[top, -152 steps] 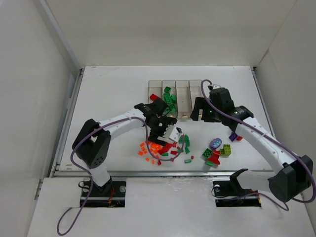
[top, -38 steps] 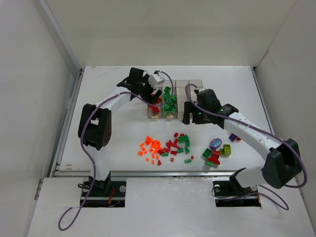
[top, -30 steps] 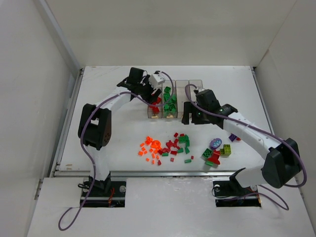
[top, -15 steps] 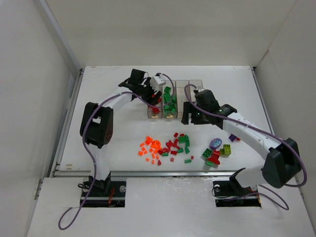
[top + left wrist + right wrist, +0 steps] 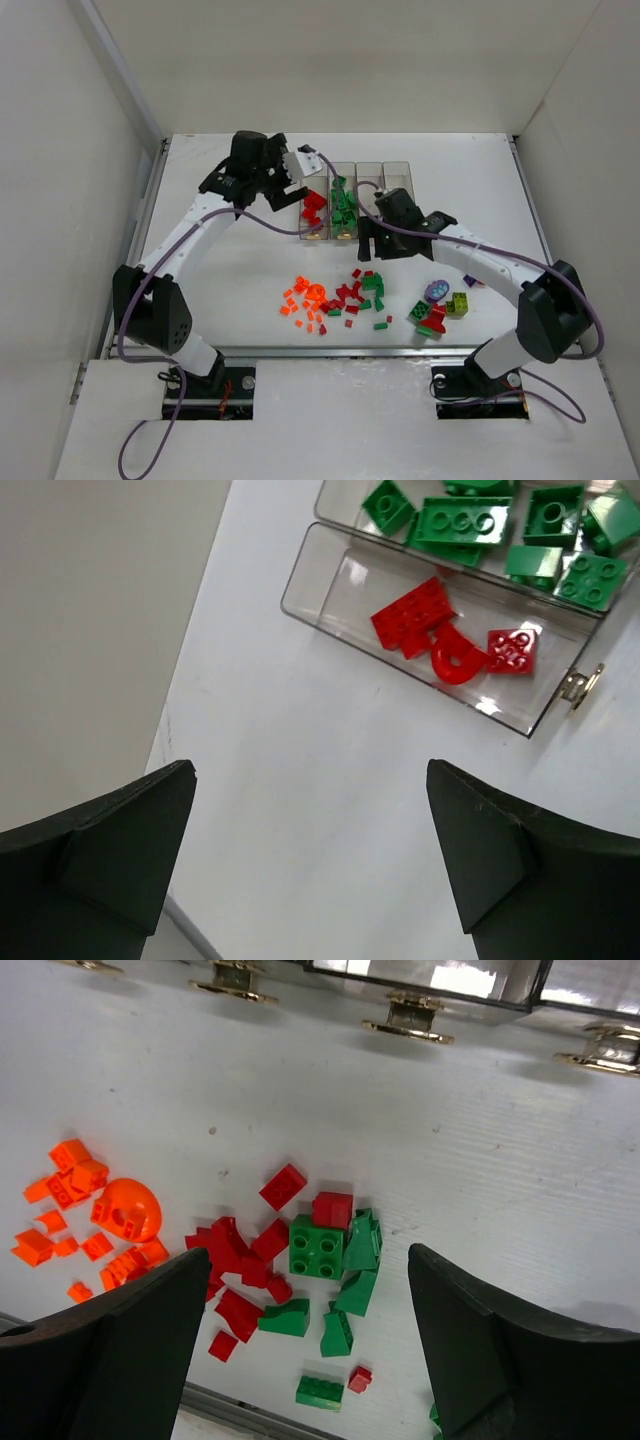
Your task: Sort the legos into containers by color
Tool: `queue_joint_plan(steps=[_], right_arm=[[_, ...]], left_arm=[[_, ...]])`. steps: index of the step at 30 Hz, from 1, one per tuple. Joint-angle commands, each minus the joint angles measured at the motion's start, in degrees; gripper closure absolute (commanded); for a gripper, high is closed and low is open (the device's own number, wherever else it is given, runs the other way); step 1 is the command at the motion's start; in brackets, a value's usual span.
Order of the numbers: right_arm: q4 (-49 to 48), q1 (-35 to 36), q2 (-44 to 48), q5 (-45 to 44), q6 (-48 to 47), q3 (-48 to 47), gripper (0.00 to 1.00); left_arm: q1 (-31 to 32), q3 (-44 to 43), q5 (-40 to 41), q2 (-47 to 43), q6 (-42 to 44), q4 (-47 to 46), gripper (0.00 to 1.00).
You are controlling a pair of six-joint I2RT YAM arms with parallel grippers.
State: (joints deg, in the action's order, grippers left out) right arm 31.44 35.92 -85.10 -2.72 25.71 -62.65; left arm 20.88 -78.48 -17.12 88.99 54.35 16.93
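Note:
The orange bit nearest the bins juts from its cluster onto bare table, so my left gripper next moves back and down, turning onto it.
Four joined clear containers (image 5: 370, 190) stand at the back of the table. The leftmost holds red legos (image 5: 313, 205) (image 5: 448, 640), and the one beside it holds green legos (image 5: 345, 205) (image 5: 480, 520). My left gripper (image 5: 280, 186) (image 5: 310, 780) hangs open and empty over bare table, just left of the red bin. Loose red and green legos (image 5: 360, 290) (image 5: 315, 1245) lie in a heap near the front. Above that heap my right gripper (image 5: 372, 243) (image 5: 310, 1255) stands open with nothing in it.
Orange bits (image 5: 308, 298) (image 5: 100, 1210) lie left of the red and green heap. A mixed cluster with lime, green, red and purple pieces (image 5: 440, 305) lies to its right. Brass latches (image 5: 405, 1015) mark the bins' near ends. The table's left edge and wall (image 5: 90, 630) are close to the left gripper.
My left gripper has opened wide and drawn back to the left, away from the red bin. The right gripper has shifted a little left and nearer, over the loose heap.

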Motion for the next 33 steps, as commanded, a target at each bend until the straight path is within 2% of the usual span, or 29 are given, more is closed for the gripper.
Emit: queue_joint_plan(steps=[1, 5, 7, 8, 9, 10, 13, 14, 15, 18, 20, 21, 23, 25, 27, 28, 30, 33], right_arm=[[-1.1, 1.8, -1.9, -0.1, -0.2, -3.3, 0.15], [0.7, 3.0, -1.3, -5.8, -0.2, -4.1, 0.15], [0.7, 4.1, -0.5, -8.2, -0.2, -3.4, 0.15], [0.1, 4.1, 0.1, -8.2, -1.0, -3.4, 0.15], [0.1, 4.1, 0.1, -8.2, -1.9, -3.4, 0.13], [0.1, 4.1, 0.7, -8.7, -1.9, -3.4, 0.13], [0.1, 4.1, 1.3, -8.0, -2.4, -2.6, 0.11], [-1.1, 4.1, 1.9, -7.4, -2.4, -2.1, 0.11], [-1.1, 4.1, 1.9, -6.9, -2.4, -1.4, 0.11], [-3.5, 4.1, 2.5, -4.0, -2.4, 0.0, 0.11], [-4.8, 4.1, 3.1, -2.5, -3.0, 0.8, 0.10], [-6.0, 4.1, 3.1, -1.2, -3.0, 0.8, 0.10], [-6.8, 4.1, 4.2, -0.6, -4.3, 1.5, 0.10], [-6.8, 4.1, 4.2, 0.5, -4.8, 2.1, 0.10], [-6.8, 4.1, 4.9, 1.1, -5.5, 2.1, 0.10], [-6.8, 4.1, 5.4, 1.6, -5.5, 2.1, 0.10], [-6.8, 4.1, 6.2, 1.6, -5.5, 2.1, 0.10], [-6.8, 4.1, 7.7, 1.1, -6.1, 2.6, 0.10]], left_arm=[[-0.1, -1.4, 6.9, -1.5, -7.9, -0.8, 0.00], [-0.1, -8.5, 7.6, -2.8, -21.7, 6.9, 0.00], [-0.1, -7.1, 8.2, -3.5, -28.4, 6.9, 0.00], [-0.1, -4.3, 6.2, -4.2, -28.4, 7.9, 0.00], [0.4, -2.6, 1.7, -4.2, -23.7, 9.2, 0.00], [1.4, -0.6, 1.7, -5.4, -21.3, 10.0, 0.00], [5.8, 9.8, 7.1, -8.6, -14.5, 8.7, 0.00], [7.4, 12.6, 8.0, -9.5, -12.4, 6.4, 0.02], [8.3, 18.0, 8.5, -10.5, -9.8, 5.3, 0.09], [10.9, 25.8, 9.2, -14.2, -0.1, 3.0, 0.16], [10.9, 29.0, 5.7, -16.1, 6.1, 1.6, 0.16], [10.9, 30.5, 4.1, -18.3, 13.8, 1.1, 0.16], [10.9, 34.9, -0.8, -20.6, 20.7, -0.5, 0.16], [9.9, 36.7, -5.9, -23.1, 28.7, -2.0, 0.16], [9.2, 36.7, -12.8, -23.1, 33.1, -0.4, 0.18], [9.2, 35.3, -14.4, -20.8, 35.4, 3.8, 0.22], [9.2, 30.2, -16.1, -17.2, 38.8, 8.6, 0.23], [8.6, 25.0, -16.1, -9.9, 44.5, 16.4, 0.29]])
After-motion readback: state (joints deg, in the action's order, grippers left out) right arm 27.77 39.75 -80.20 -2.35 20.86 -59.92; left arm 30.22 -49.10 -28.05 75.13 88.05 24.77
